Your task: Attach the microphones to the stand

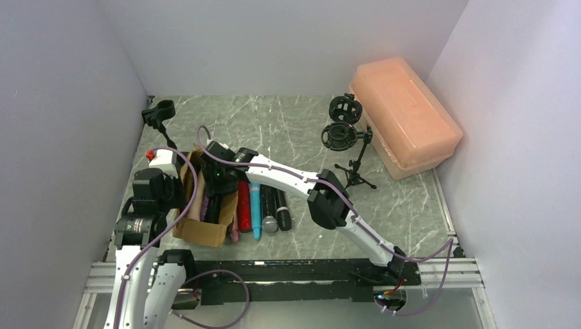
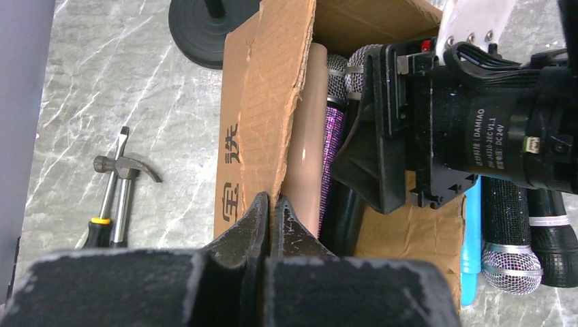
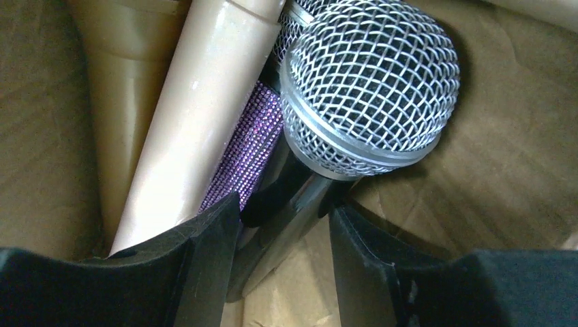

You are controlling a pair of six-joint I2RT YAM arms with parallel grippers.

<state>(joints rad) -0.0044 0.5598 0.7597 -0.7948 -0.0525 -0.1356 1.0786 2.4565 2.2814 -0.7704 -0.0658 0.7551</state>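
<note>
Next, my right gripper moves up from the box (image 1: 202,232), past the table's black microphones and down. It then releases its microphone on the bare tabletop beyond, where room remains.
An open cardboard box (image 1: 202,232) at the left holds several microphones. Inside it, my right gripper (image 3: 286,208) is shut on the handle of a black microphone (image 3: 371,88) with a silver mesh head; the handle lies tilted between the fingers. A peach microphone (image 3: 198,116) and a purple glitter one (image 3: 249,146) lie beside it. My left gripper (image 2: 272,201) is shut on the box's cardboard wall (image 2: 262,88). Red (image 1: 244,205), blue (image 1: 255,209) and black (image 1: 281,205) microphones lie on the table right of the box. A clip stand (image 1: 159,113) rises at the back left.
A tripod stand with two black shock mounts (image 1: 340,133) is at the back right, beside an orange plastic case (image 1: 404,116). A hammer (image 2: 126,184) and a screwdriver (image 2: 102,218) lie left of the box. My right arm (image 1: 322,195) stretches across the table's middle.
</note>
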